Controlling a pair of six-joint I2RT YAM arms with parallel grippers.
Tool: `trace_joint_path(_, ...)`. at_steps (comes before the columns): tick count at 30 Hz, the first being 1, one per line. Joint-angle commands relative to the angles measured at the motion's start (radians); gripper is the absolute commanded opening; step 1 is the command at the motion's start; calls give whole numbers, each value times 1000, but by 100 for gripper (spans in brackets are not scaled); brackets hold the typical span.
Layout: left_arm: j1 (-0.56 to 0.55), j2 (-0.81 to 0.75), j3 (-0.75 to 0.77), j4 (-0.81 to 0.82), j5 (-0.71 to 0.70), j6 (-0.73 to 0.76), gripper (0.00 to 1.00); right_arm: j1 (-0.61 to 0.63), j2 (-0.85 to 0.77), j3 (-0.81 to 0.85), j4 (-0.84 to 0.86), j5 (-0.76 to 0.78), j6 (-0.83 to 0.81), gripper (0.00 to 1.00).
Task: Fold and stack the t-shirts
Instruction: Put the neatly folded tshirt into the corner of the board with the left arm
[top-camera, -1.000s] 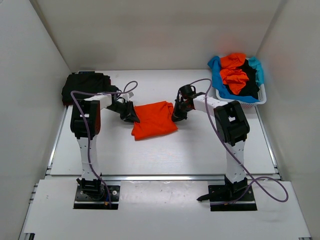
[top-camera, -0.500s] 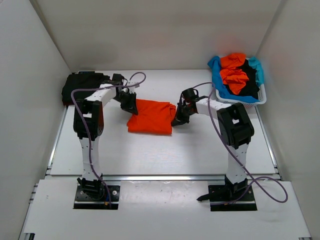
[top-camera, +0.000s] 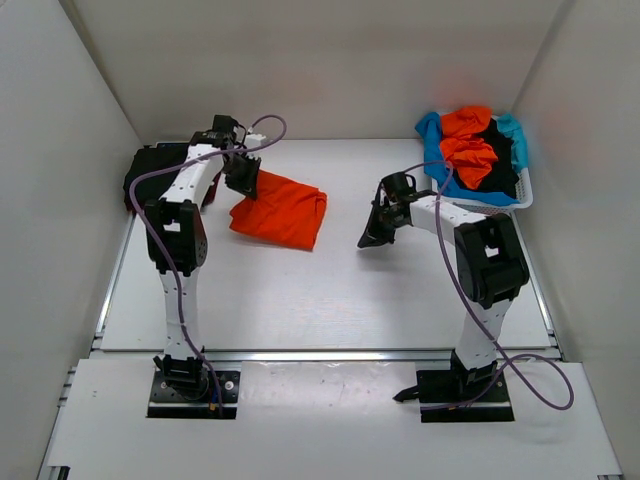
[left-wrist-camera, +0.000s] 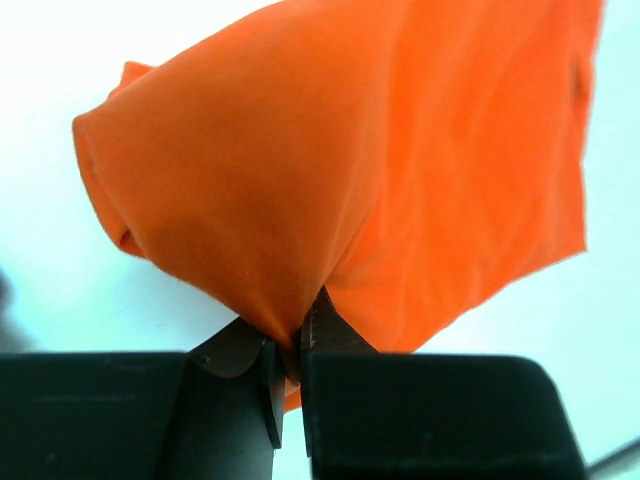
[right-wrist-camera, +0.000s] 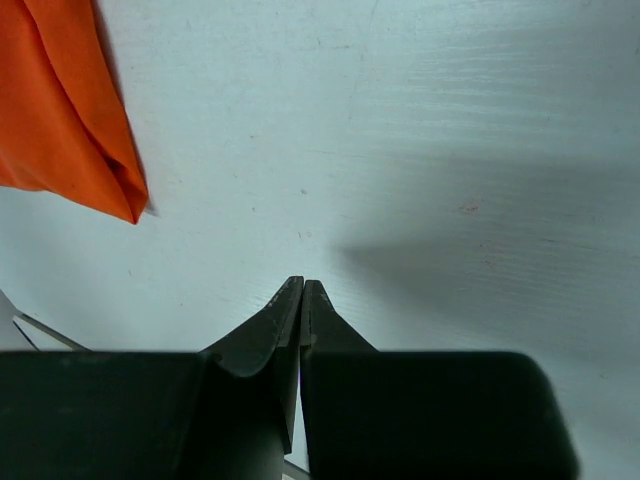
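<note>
I will lift the folded orange shirt with my left gripper across to the left in the top view and release it on the black pile.
A folded bright orange t-shirt (top-camera: 282, 211) lies at the back left of the table, its left edge lifted. My left gripper (top-camera: 243, 182) is shut on that edge; the left wrist view shows the orange cloth (left-wrist-camera: 380, 150) pinched between the jaws and draping away from them. My right gripper (top-camera: 370, 236) is shut and empty, low over the bare table to the right of the shirt; the right wrist view shows only a corner of the orange shirt (right-wrist-camera: 70, 120) at upper left. A black folded t-shirt pile (top-camera: 150, 175) sits at the far left, just left of my left gripper.
A white lattice basket (top-camera: 478, 192) at the back right holds crumpled orange (top-camera: 466, 152), black (top-camera: 500, 165) and light blue (top-camera: 432, 140) shirts. White walls close in the table on the left, back and right.
My left gripper has carried the orange shirt leftward and back toward the black pile. My right gripper has let go of the shirt, shut, and moved off to the right.
</note>
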Motion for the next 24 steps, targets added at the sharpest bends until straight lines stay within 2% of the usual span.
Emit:
trace_joint_path(1,-3,-9,78,-22,-109,47,4,12,-38,14,-17,24,-21,0)
trace_joint_path(5,-9,48,160,-36,-220,79,4,17,-52,7,-34,40,-27,0)
trace_joint_path(9,-8,102,308,-80,-308,96,4,-6,-84,-24,-27,36,-30,0)
trace_joint_path(18,3,74,325,15,-496,151,4,-26,-158,-127,-6,54,-21,0)
trace_joint_path(24,-20,-21,259,165,-627,182,3,-35,-178,-155,-3,56,-17,0)
